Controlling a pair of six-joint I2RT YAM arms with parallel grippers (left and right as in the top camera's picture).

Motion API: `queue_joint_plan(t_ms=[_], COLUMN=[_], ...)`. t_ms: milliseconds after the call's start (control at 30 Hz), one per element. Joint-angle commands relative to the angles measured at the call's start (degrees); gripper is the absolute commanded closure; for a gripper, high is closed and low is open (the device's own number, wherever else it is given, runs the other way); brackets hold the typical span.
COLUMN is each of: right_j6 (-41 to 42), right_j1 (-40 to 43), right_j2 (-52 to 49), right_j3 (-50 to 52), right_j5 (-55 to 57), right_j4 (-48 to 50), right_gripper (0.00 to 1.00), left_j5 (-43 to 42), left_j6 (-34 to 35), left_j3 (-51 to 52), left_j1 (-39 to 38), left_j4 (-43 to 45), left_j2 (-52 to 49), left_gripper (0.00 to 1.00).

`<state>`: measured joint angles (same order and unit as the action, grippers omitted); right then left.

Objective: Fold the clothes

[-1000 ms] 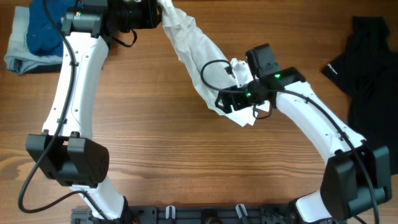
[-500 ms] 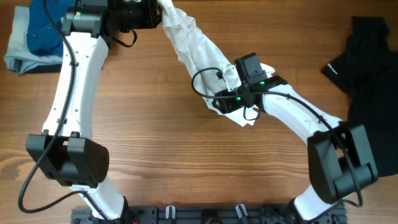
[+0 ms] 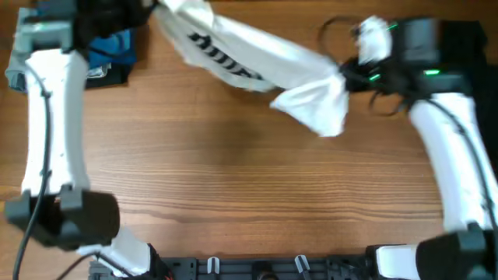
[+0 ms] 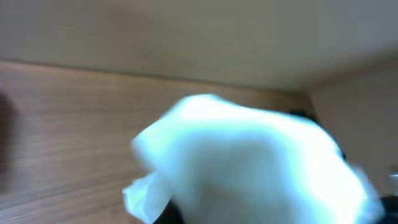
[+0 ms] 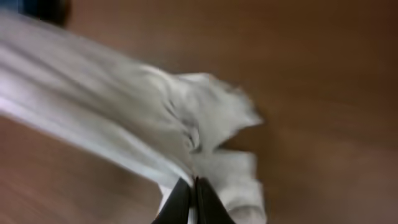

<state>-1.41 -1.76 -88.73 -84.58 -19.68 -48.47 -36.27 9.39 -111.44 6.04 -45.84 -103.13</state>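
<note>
The dark garment (image 3: 467, 47) is right of my right gripper in the overhead view, so I should lift up toward that side, stretching the bunched piece of cloth, and release the cloth's end.
The clothes in hand are a white shirt (image 3: 257, 58) with black print, pulled out into a long band above the table. Its left end runs up into my left gripper (image 3: 152, 8) at the top edge, which is shut on it. In the left wrist view the blurred white cloth (image 4: 249, 155) fills the lower frame and hides the jaws. My right gripper (image 3: 348, 74) is shut on the shirt's other end, and a loose white flap (image 3: 319, 109) hangs below it. The right wrist view shows the dark fingertips (image 5: 186, 202) pressed together on the cloth (image 5: 124, 118).
A pile of blue garments (image 3: 109, 50) lies at the back left under the left arm. A dark garment (image 3: 478, 47) shows blurred at the far right behind the right arm. Bare wood table (image 3: 233, 171) spreads across the middle and front.
My right gripper has shut on the shirt and swung up and to the right. The left arm has shifted left. The shirt went from a bunched diagonal to a stretched band.
</note>
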Motion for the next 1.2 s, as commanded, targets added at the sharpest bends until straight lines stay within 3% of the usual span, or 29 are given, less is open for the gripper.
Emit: queue_joint_plan(t_ms=[0, 433, 600, 933, 1033, 1167], right_j6=[-5.2, -10.9, -11.7, -11.5, -11.5, -12.1], right_j1=[5.1, 10.0, 10.1, 10.1, 10.1, 10.0], right_j2=[1.7, 2.8, 5.2, 10.4, 8.5, 0.9], right_j3=[-10.4, -31.0, -35.3, -39.6, -39.6, -39.6], right_j5=[-0.3, -2.8, -0.5, 4.7, 4.4, 2.8], right_j4=[-5.3, -16.0, -18.0, -20.3, -18.8, -16.2], right_gripper=[0.96, 0.96, 0.96, 0.96, 0.96, 0.96], left_j5=[-0.2, -0.3, -1.1, 10.2, 14.9, 14.9], left_j6=[1.6, 1.6, 1.6, -0.2, -0.2, -0.2], left_j3=[-0.3, -0.3, -0.3, -0.3, -0.3, -0.3], left_j1=[2.5, 2.4, 2.5, 2.6, 2.6, 2.5], left_j4=[0.7, -3.3, 1.3, -2.4, -3.4, -3.0], left_j2=[9.1, 19.1, 24.7, 37.8, 36.5, 26.7], left_gripper=[0.96, 0.96, 0.96, 0.96, 0.96, 0.96])
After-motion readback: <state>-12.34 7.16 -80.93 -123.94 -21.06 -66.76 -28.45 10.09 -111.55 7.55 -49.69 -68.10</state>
